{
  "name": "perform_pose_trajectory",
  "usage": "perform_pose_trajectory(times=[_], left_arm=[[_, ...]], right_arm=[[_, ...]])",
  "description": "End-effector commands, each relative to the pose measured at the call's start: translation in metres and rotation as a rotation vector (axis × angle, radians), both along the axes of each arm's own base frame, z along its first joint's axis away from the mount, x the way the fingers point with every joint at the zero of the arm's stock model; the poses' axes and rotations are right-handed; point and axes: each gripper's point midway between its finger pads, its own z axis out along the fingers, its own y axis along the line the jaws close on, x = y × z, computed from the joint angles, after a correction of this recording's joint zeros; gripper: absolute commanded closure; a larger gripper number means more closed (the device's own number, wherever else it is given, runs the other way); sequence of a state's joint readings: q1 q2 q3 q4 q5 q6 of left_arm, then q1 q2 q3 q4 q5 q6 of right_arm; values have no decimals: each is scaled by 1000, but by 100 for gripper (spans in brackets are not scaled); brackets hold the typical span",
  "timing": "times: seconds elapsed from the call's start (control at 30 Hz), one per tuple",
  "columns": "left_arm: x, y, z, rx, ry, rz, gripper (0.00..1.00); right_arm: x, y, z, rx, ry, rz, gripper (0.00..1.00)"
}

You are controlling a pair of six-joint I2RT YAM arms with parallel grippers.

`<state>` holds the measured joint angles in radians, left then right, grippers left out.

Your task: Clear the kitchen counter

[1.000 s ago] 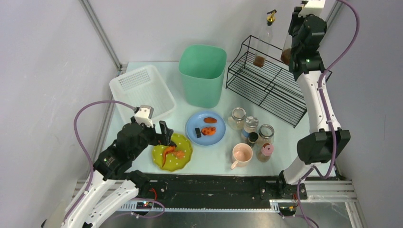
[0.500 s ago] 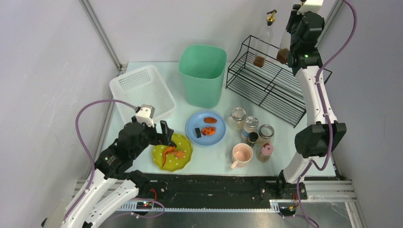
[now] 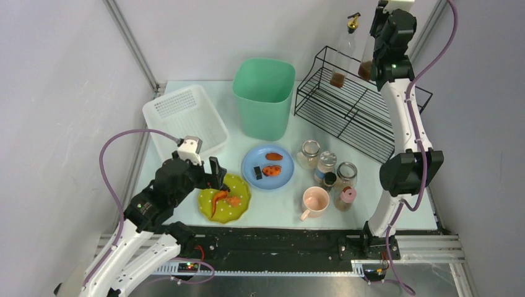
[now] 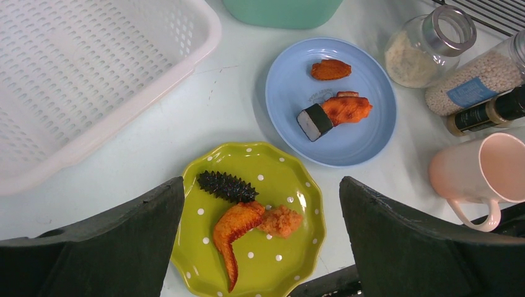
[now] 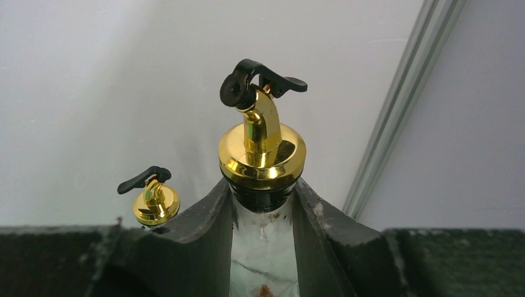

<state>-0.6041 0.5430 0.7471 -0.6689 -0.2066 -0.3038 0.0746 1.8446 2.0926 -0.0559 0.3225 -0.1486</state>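
My right gripper should next go down and left in the top view, to the rack spot beside the standing bottle point(image 3: 353, 86), and release.
The kitchen counter point(image 3: 278, 215) is a pale mint-white tabletop. My right gripper point(image 3: 379, 46) is shut on the neck of a glass bottle point(image 3: 366, 69) with a gold pourer point(image 5: 262, 151), held high over the black wire rack point(image 3: 353, 111). A second, similar bottle point(image 3: 340, 62) stands in the rack just to its left, and its pourer point(image 5: 155, 201) shows in the right wrist view. My left gripper point(image 3: 213, 176) is open and empty above the green dotted plate point(image 4: 291, 260), which holds a chicken wing point(image 4: 235, 229), a sea cucumber and a fried bit.
A blue plate point(image 3: 282, 179) with food pieces, four jars point(image 3: 326, 164), a small dark bottle and a pink mug point(image 3: 316, 201) stand at the front middle. A green bin point(image 3: 264, 96) and a white perforated basket point(image 3: 186, 117) stand behind.
My right gripper has carried the bottle a little left, closer to the second bottle in the rack. The left arm has barely moved.
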Motion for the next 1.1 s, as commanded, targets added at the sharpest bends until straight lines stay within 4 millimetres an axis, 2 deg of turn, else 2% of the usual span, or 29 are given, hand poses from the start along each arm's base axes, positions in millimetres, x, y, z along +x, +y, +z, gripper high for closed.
perform_pose_trajectory(times=[0.0, 0.13, 0.5, 0.87, 1.07], left_arm=[[3, 2, 4, 20, -20, -3, 2], [3, 2, 3, 23, -17, -1, 2], [4, 1, 2, 26, -14, -2, 2], [4, 1, 0, 31, -8, -2, 2], [5, 2, 0, 32, -9, 1, 2]], right_arm=[[-11, -6, 44, -9, -104, -32, 100], [-10, -9, 43, -5, -105, -39, 100], [3, -3, 20, -15, -50, -29, 100], [9, -11, 20, -8, -60, -71, 100], [14, -10, 8, -13, -31, -74, 100]])
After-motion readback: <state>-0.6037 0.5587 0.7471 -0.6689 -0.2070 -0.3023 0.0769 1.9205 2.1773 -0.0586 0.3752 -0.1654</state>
